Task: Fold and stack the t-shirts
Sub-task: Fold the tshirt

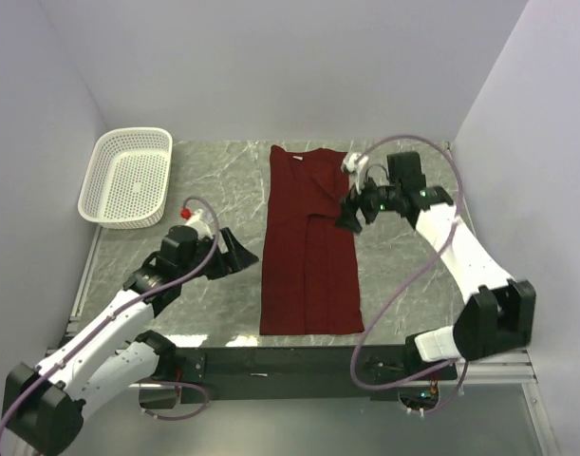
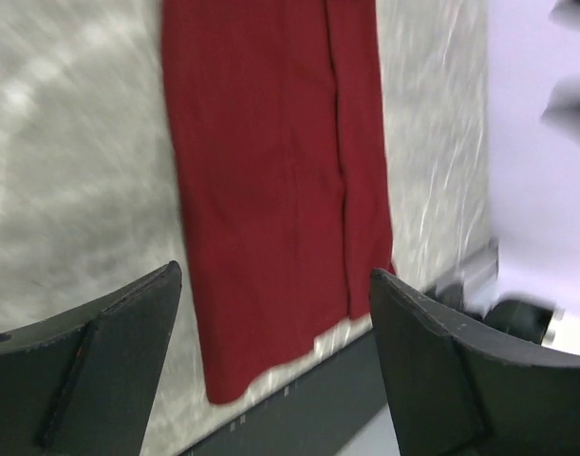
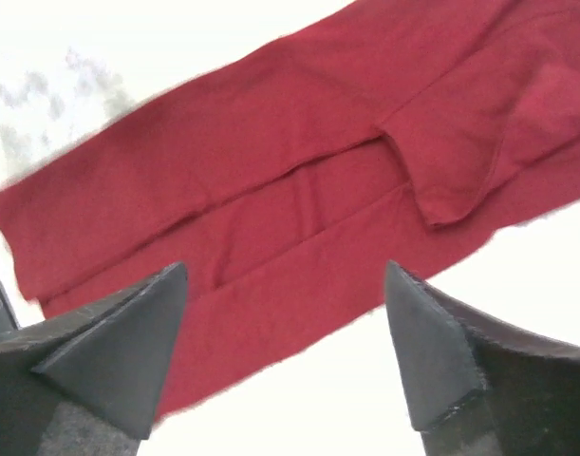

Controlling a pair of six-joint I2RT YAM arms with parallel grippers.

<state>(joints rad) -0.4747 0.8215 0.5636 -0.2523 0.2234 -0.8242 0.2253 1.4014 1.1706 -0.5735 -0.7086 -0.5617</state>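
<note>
My left gripper moves back toward the front bar and down onto the t-shirt's hem corner on the basket side next, since that corner lies flat and uncovered.
A dark red t-shirt [image 1: 308,242] lies flat on the marble table, folded lengthwise into a long narrow strip, collar at the far end. It also shows in the left wrist view [image 2: 271,180] and the right wrist view [image 3: 299,199]. My left gripper [image 1: 240,256] is open and empty, just left of the strip's middle. My right gripper [image 1: 351,214] is open and empty, above the strip's right edge near the folded sleeve. In the wrist views both left fingers [image 2: 90,370] and right fingers [image 3: 109,351] stand wide apart with nothing between them.
A white perforated plastic basket [image 1: 128,176] sits at the far left of the table. The black front rail [image 1: 299,361] runs along the near edge, just below the shirt's hem. Walls close the table on left, back and right.
</note>
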